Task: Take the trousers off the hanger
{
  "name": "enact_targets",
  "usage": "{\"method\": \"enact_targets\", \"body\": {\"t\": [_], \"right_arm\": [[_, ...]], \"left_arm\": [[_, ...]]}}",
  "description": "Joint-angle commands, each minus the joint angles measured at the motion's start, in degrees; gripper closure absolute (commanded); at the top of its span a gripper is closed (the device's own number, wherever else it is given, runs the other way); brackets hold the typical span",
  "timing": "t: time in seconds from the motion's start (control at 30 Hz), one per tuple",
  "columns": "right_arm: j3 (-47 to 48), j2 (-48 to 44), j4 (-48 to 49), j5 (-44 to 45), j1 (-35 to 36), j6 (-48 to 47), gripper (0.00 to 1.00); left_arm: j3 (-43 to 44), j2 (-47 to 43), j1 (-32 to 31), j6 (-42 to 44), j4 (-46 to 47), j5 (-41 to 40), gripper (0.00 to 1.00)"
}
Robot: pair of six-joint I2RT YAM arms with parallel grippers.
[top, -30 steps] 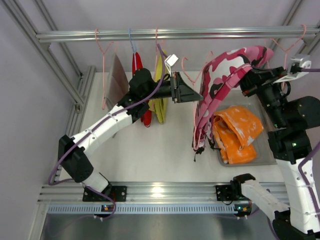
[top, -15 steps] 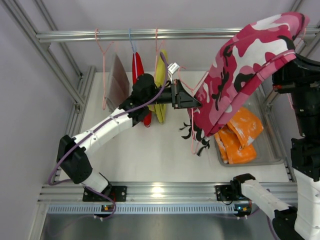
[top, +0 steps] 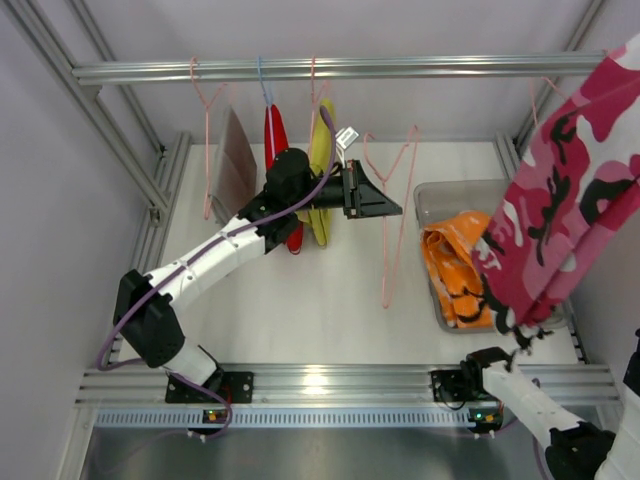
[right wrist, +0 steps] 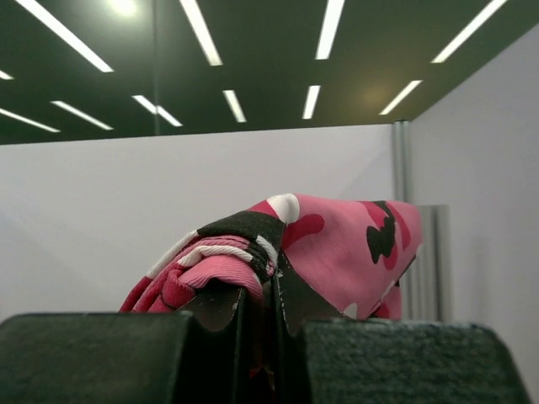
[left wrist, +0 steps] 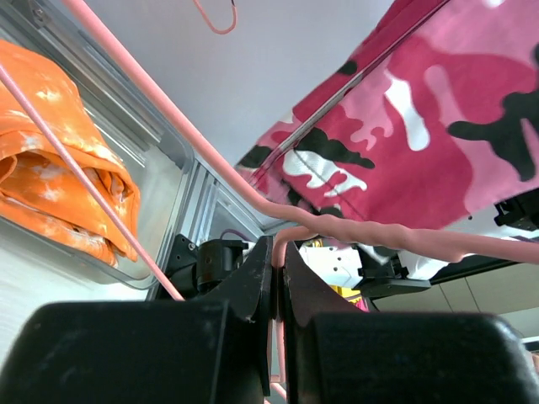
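I should next tip my right gripper downward, lower the waistband outward onto the grey tray's far end (top: 470, 199) and then let go of it, because the trousers hang free of the bare hanger.
The pink camouflage trousers (top: 570, 200) hang high at the right of the top view, free of the hanger and over the tray. My right gripper (right wrist: 274, 282) is shut on their waistband (right wrist: 244, 244); the gripper itself is out of the top view. The pink wire hanger (top: 402, 190) is bare. My left gripper (top: 396, 209) is shut on it, and the left wrist view shows the wire (left wrist: 362, 229) pinched between the fingertips of that gripper (left wrist: 278, 252). The orange trousers (top: 458, 272) lie crumpled in the grey tray (top: 440, 194).
A metal rail (top: 340, 68) crosses the back with several hangers carrying a brownish cloth (top: 238, 155), a red garment (top: 275, 135) and a yellow one (top: 322, 150). Another pink hanger (top: 545, 92) hangs at the far right. Frame posts stand at both sides.
The right gripper has pulled the pink camouflage trousers up and to the right, off the hanger, which now hangs bare. The left arm has kept hold of the hanger, hardly moving.
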Motion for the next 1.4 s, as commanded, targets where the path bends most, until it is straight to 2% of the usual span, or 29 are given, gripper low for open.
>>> {"method": "enact_targets", "body": {"t": [0.0, 0.27, 0.4, 0.6, 0.87, 1.13, 1.23, 1.33, 1.37], "right_arm": [[3.4, -1.7, 1.8, 9.2, -0.4, -11.0, 1.0], [-3.8, -7.7, 0.7, 21.4, -0.4, -29.7, 1.0], [-16.1, -13.9, 2.4, 24.8, -0.3, -39.4, 1.0], [-27.1, -16.1, 4.9, 31.2, -0.2, -48.7, 1.0], [-33.5, -13.8, 10.4, 33.5, -0.2, -56.0, 1.0], [-46.8, -12.9, 19.9, 31.8, -0.2, -65.5, 1.0], [-50.4, -12.9, 17.8, 31.8, -0.2, -65.5, 1.0], [-51.7, -13.6, 12.8, 32.8, -0.1, -61.7, 1.0], [-51.6, -13.7, 8.3, 33.0, -0.2, -58.6, 1.0]], "left_arm": [[0.9, -0.4, 0.0, 1.3, 1.4, -0.2, 1.0], [2.2, -0.3, 0.1, 2.9, -0.1, -0.2, 1.0], [2.5, -0.1, 0.1, 2.5, 0.1, -0.2, 1.0], [3.1, 0.0, 0.1, 1.8, 0.3, -0.2, 1.0], [3.9, 0.3, 0.3, 0.2, 1.1, -0.1, 1.0], [4.3, 1.3, 0.7, -0.7, 1.8, 0.1, 1.0], [4.6, 1.9, 0.9, -1.4, 2.0, 0.1, 1.0], [4.7, 2.0, 1.0, -1.4, 2.2, 0.1, 1.0], [4.7, 2.1, 1.0, -1.5, 2.2, 0.2, 1.0]]}}
